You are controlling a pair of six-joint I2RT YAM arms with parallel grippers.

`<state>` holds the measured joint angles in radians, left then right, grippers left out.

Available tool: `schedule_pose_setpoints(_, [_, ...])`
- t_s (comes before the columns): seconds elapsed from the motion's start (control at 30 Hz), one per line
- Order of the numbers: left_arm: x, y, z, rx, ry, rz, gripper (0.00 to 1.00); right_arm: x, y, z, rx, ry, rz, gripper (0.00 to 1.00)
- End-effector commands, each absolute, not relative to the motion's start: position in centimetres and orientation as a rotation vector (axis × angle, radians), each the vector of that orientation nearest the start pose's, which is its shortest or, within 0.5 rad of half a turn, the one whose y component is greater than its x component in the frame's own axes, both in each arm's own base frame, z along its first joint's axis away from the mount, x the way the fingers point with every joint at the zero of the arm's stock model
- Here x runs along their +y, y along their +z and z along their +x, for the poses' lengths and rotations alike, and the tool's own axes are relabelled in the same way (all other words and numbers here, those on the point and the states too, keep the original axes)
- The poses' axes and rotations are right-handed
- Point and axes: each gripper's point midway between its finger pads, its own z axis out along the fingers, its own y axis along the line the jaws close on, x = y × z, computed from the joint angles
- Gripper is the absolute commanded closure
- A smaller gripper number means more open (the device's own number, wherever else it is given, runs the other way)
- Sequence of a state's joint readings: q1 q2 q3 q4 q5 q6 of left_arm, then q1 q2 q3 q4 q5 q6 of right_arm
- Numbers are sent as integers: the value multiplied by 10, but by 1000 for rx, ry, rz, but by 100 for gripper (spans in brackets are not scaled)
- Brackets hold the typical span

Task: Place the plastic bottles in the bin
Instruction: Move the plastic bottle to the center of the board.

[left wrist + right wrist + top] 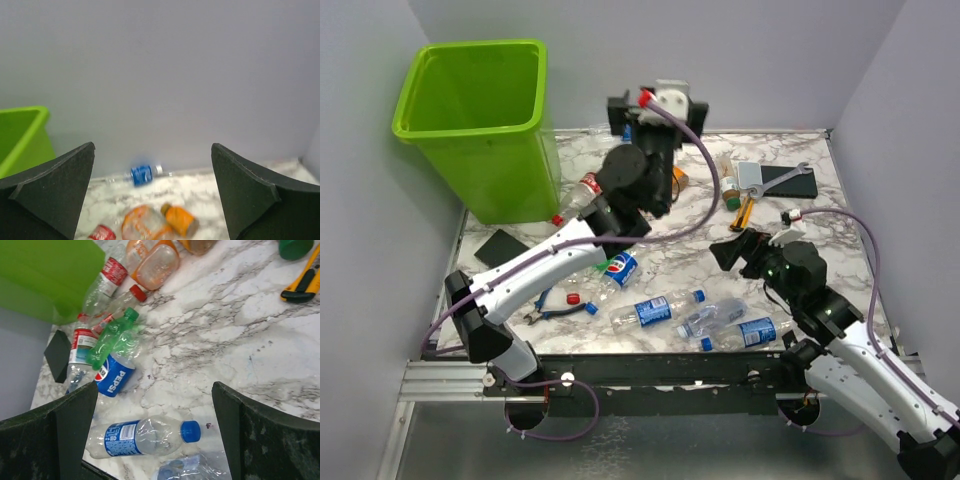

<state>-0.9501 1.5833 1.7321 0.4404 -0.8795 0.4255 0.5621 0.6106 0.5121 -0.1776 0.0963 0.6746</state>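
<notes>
I will move my right gripper outward to the ribbed clear bottle beside the yellow knife next, turn it, then lower it onto the bottle's middle.
The lime-green bin (480, 125) stands at the back left; its edge shows in the left wrist view (22, 137) and the right wrist view (45, 275). My left gripper (658, 112) is open and empty, raised near the back wall, above the orange bottles (150, 222), facing a blue-labelled bottle (141, 175). My right gripper (735, 248) is open and empty above the table's middle. Below it lie a blue-capped clear bottle (145, 437), a Pepsi bottle (114, 376), a green bottle (112, 337) and red-labelled bottles (107, 282). More bottles (655, 308) lie along the front edge.
Blue-handled pliers (555, 312) lie at the front left. A black pad (500, 245) lies near the bin's foot, another (790, 180) at the back right with a wrench (770, 178) and a yellow knife (745, 212). Walls close in three sides.
</notes>
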Motion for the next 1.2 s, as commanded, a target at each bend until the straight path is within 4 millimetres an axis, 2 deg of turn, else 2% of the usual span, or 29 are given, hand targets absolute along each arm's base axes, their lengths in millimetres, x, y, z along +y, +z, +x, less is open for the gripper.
schedule_pose_setpoints(0.0, [-284, 448, 333, 1430, 37, 200, 1, 134, 183, 244, 2025, 528, 232, 0])
schedule_pose_setpoints(0.07, [-285, 410, 323, 1510, -20, 227, 1, 128, 174, 246, 2060, 470, 260, 0])
schedule_pose_setpoints(0.2, [-262, 341, 300, 1618, -90, 229, 1, 122, 162, 253, 2062, 421, 320, 0])
schedule_pose_setpoints(0.27, [-249, 306, 288, 1671, -118, 242, 1, 122, 164, 265, 2046, 402, 344, 1])
schedule_pose_setpoints(0.37, [-235, 280, 272, 1706, -186, 237, 1, 120, 168, 294, 2024, 355, 390, 3])
schedule_pose_setpoints(0.47, [-218, 255, 261, 1732, -227, 180, 1, 114, 172, 333, 1976, 264, 422, 9])
schedule_pose_setpoints(0.53, [-210, 241, 257, 1743, -234, 157, 1, 102, 165, 359, 1948, 193, 469, 12])
schedule_pose_setpoints(0.6, [-200, 226, 253, 1757, -225, 127, 1, 96, 159, 388, 1932, 199, 503, 12])
schedule_pose_setpoints(0.7, [-187, 210, 248, 1768, -214, 100, 1, 92, 147, 422, 1949, 137, 472, 8])
schedule_pose_setpoints(0.83, [-189, 216, 242, 1733, -327, 38, 1, 89, 130, 462, 1991, 34, 406, 3])
schedule_pose_setpoints(0.97, [-191, 216, 240, 1733, -349, 39, 1, 87, 119, 497, 2024, -5, 342, 2])
schedule_pose_setpoints(1.1, [-190, 219, 238, 1728, -351, 38, 1, 88, 106, 526, 2082, -56, 267, 2])
schedule_pose_setpoints(1.17, [-189, 223, 238, 1719, -346, 40, 1, 90, 91, 535, 2121, -81, 228, 2])
